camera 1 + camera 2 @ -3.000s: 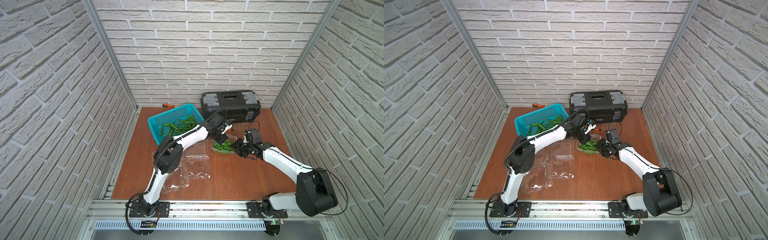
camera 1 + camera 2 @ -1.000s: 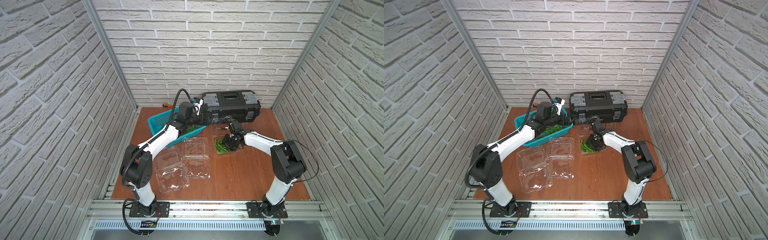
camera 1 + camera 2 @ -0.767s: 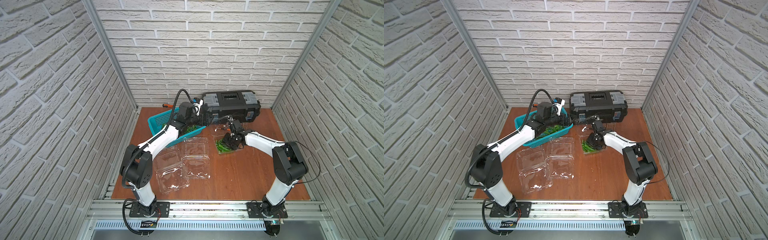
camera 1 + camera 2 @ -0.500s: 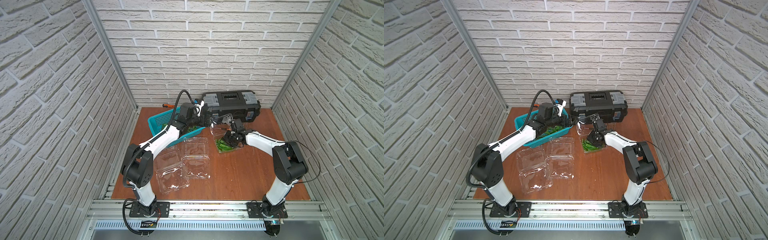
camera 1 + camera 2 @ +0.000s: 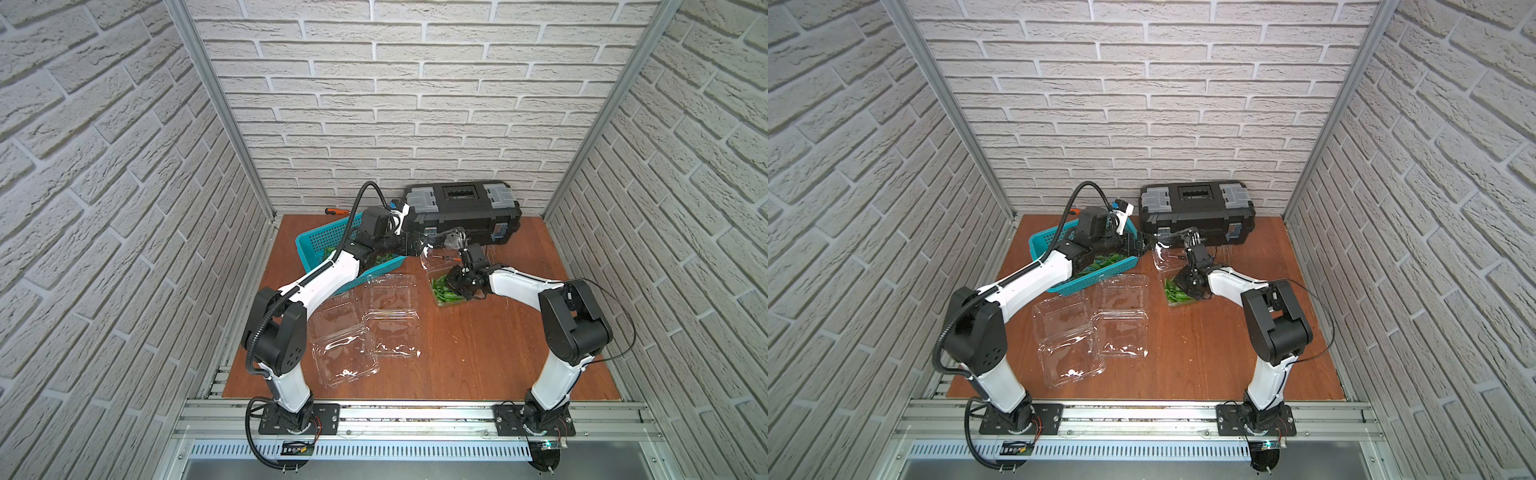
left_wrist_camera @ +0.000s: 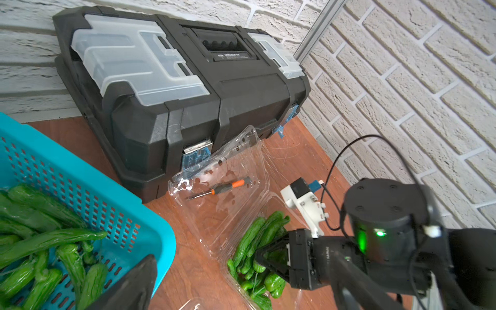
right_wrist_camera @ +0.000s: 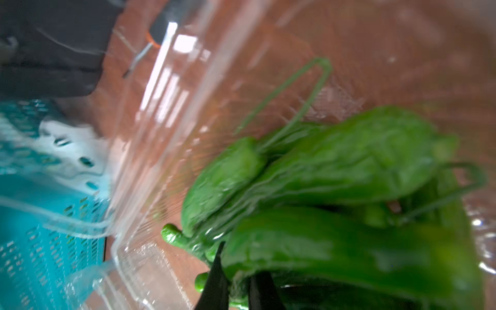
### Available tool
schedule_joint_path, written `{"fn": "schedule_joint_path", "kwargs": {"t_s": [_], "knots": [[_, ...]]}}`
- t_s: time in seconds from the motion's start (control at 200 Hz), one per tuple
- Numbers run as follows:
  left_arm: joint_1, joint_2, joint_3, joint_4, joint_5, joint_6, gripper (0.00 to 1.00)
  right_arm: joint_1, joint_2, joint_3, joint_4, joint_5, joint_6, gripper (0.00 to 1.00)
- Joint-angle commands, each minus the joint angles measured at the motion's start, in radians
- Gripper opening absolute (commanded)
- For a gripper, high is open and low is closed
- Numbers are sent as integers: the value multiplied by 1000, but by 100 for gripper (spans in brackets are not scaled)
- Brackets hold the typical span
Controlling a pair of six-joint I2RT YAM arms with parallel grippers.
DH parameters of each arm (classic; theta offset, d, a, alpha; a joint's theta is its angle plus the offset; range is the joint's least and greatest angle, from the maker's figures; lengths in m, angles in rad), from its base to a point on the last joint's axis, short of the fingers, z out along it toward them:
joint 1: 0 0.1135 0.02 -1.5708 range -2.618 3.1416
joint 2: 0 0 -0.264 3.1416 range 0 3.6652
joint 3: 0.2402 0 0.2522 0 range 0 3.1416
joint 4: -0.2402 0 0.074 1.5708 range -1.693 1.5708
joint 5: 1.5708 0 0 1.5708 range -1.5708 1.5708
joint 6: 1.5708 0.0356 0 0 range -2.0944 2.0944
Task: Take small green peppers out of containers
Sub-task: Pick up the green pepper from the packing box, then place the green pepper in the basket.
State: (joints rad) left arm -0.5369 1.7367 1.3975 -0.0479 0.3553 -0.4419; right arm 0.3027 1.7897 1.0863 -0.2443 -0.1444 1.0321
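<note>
I will next raise my right gripper and carry the pepper outward over the basket's end by the toolbox to release it. That end lies outward of my right gripper.
One clear container lies open right of centre, its lid tilted up toward the toolbox. It holds small green peppers. My right gripper reaches into this pile. In the right wrist view its jaws stand nearly together with a pepper pinched between them. My left gripper hovers open at the teal basket's right end, holding nothing; both fingers show. Two other containers lie open mid-table.
The teal basket at back left holds several peppers. A black toolbox stands against the back wall. An orange-handled screwdriver lies behind the raised lid; another lies behind the basket.
My right gripper has closed its jaws on a pepper inside the container and shifted slightly. The left arm has barely moved, its gripper staying open.
</note>
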Motion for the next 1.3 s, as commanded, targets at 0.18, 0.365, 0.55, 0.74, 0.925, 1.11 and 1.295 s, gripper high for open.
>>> {"fn": "schedule_joint_path", "kwargs": {"t_s": [0.18,0.365,0.55,0.74,0.925,1.11,1.295], "knots": [[7,16,-20,32,-112,-36,98,-3,-149,44,-56,-91,-123,5],[50,-43,-107,79,-273,-112,98,4,-190,90,-48,-126,-155,5],[112,-129,-229,71,-464,-210,98,52,-165,189,108,-172,-164,5],[136,-201,-279,4,-595,-215,98,129,65,485,214,-301,-153,7],[133,-230,-305,-22,-614,-214,98,177,349,746,322,-412,-61,24],[104,-194,-286,-19,-567,-192,98,161,350,621,527,-417,96,38],[85,-143,-267,27,-494,-187,98,133,96,367,372,-297,-89,37]]}}
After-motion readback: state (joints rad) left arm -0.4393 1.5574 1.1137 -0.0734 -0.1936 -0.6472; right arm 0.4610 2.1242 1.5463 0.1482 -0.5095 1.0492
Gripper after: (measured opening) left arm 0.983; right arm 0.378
